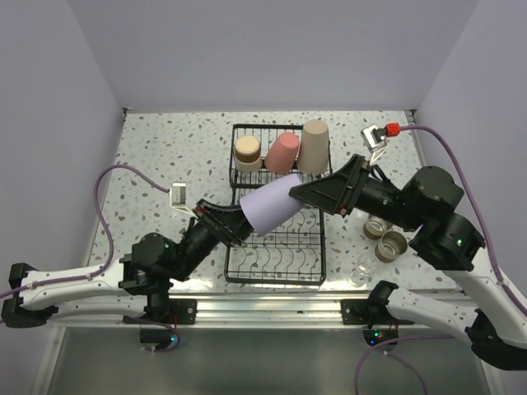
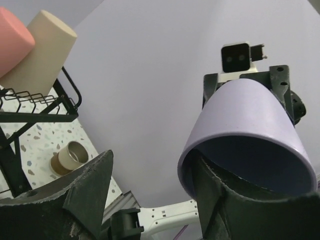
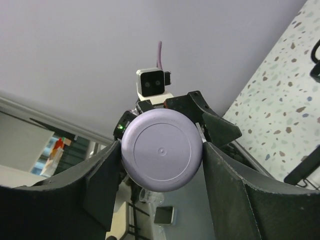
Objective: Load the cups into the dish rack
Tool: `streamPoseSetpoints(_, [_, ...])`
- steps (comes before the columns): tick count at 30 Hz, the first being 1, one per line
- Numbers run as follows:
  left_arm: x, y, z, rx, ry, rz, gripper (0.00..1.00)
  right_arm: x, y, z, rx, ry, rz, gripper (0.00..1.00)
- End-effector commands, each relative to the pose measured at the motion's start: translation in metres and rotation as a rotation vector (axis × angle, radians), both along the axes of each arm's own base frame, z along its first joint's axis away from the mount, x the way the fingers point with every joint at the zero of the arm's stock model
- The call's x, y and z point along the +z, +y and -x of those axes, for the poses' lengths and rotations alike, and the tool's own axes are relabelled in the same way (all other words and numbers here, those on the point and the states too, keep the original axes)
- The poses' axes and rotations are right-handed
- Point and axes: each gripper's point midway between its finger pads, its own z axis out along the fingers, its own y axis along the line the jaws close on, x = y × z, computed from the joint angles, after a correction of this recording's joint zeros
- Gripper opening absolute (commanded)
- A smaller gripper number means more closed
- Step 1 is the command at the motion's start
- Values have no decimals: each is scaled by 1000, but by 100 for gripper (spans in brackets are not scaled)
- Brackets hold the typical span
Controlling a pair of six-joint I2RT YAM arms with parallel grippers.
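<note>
The rack's lower wires are empty, so my right gripper should tilt downward, go lower and to the left in the top view, and let go of the cup onto them.
The lavender cup [image 1: 268, 206] hangs on its side above the black wire dish rack [image 1: 280, 259], between my two grippers. My right gripper [image 1: 301, 192] is shut on its base end [image 3: 161, 150], one finger on each side. My left gripper [image 1: 237, 224] is open: one finger [image 2: 220, 200] sits inside the cup's mouth [image 2: 250, 115], the other [image 2: 92, 185] stands well apart. In the rack's raised section stand a short tan-brown cup [image 1: 247, 151], a pink cup [image 1: 282, 152] and a tall beige cup [image 1: 314, 146].
Right of the rack, on the speckled table, lie two short tan-brown cups [image 1: 377, 226] [image 1: 392, 245] and a tiny clear glass [image 1: 360, 276], under my right arm. A purple cable [image 1: 103, 206] loops at the left. Walls close in on three sides.
</note>
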Motion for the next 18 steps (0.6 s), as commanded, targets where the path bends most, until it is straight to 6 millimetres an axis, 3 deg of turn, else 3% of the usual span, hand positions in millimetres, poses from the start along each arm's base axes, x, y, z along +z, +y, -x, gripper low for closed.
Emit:
streamPoseSetpoints(1, [-8,5,1,-10,68,-63,67,21,-23,-4,-109,-93,37,0])
streamPoseSetpoints(2, [-22,4,1,-12,96,-126,69,10,-27,-7,-132,-99,100,0])
streamPoseSetpoints(4, [-24,7,2,-16,124,-165,71,10,-36,-13,-185,-117,132,0])
streamPoseSetpoints(5, [-41,8,3,-15,150,-247,73,4,-39,-15,-200,-125,168,0])
streamPoseSetpoints(7, [-41,13,3,-11,175,-283,75,2,-45,-18,-236,-128,188,0])
streamPoseSetpoints(8, [-54,16,4,-7,199,-345,75,0,-48,-18,-245,-131,200,0])
streamPoseSetpoints(10, [-53,22,5,-2,217,-370,75,-3,-51,-21,-268,-130,213,0])
streamPoseSetpoints(18, [-87,55,4,84,382,-542,69,-25,-76,-29,-362,-150,367,0])
